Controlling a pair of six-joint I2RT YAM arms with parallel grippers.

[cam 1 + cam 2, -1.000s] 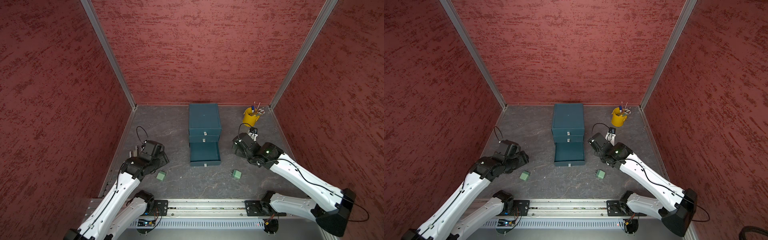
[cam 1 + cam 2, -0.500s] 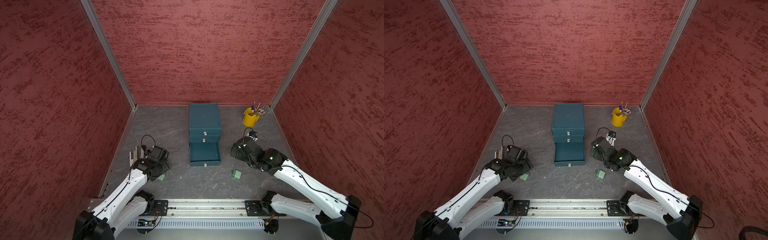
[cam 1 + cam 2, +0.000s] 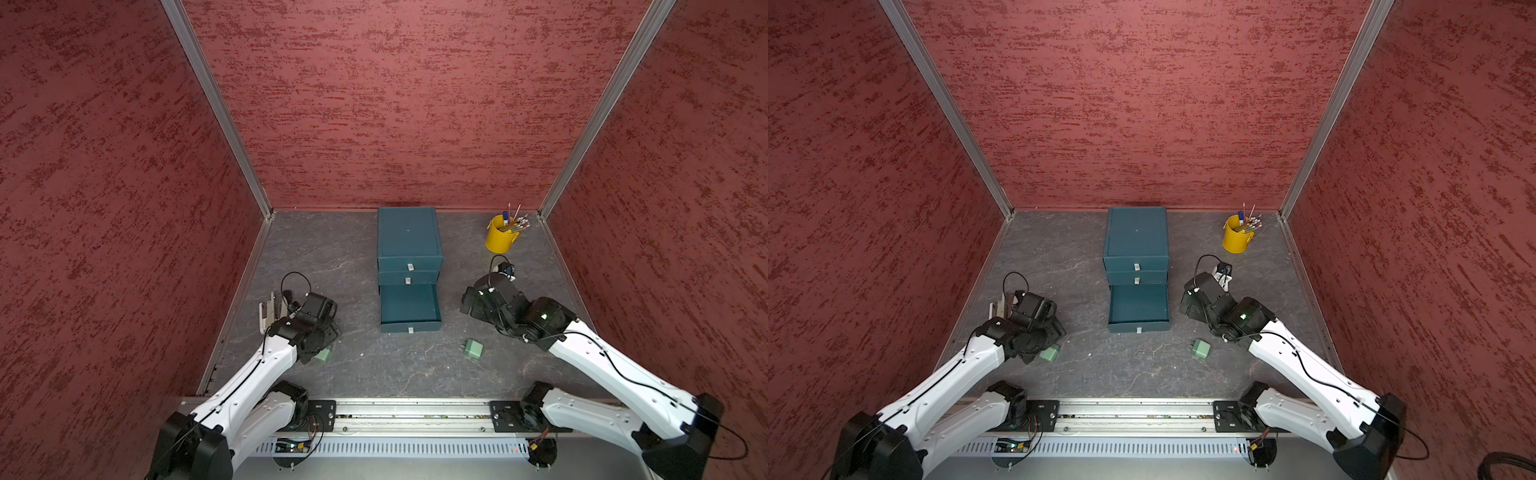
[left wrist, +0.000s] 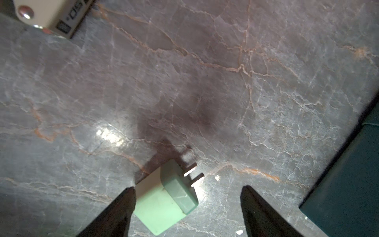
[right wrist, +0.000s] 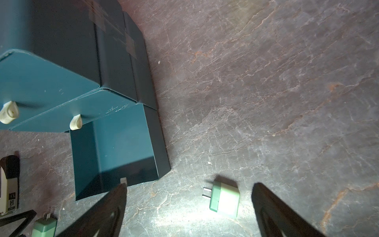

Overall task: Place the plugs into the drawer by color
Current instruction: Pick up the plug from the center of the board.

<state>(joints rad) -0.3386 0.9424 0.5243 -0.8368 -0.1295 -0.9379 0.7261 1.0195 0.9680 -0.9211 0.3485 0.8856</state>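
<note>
My left gripper goes down around the plug's sage green body (image 3: pixel 323 354) (image 4: pixel 165 202) next and closes. The half-hidden plug already lies between the open fingers, with a gap beside one finger.
Two sage green plugs lie on the grey floor. The left plug (image 3: pixel 322 354) (image 3: pixel 1049 353) is half hidden under my left wrist. In the left wrist view this plug (image 4: pixel 164 201) sits between the fingers of my open left gripper (image 4: pixel 187 188), against one finger and apart from the other. The right plug (image 3: pixel 473 348) (image 3: pixel 1201 348) lies in front of the drawer (image 3: pixel 409 245) (image 3: pixel 1136 241), whose bottom tray (image 3: pixel 410 309) is pulled out and bare. My right gripper (image 5: pixel 189 184) hangs open above the right plug (image 5: pixel 224 199), not touching it.
A yellow pen bucket (image 3: pixel 500 239) (image 3: pixel 1237 239) stands at the back right. A white stapler (image 3: pixel 268 316) lies by the left wall. The metal rail (image 3: pixel 411 415) runs along the front edge, and red walls close three sides.
My left arm came down and forward over the left green plug, and its jaws widened around it. The right arm shifted a little toward the front; its jaws stayed open.
</note>
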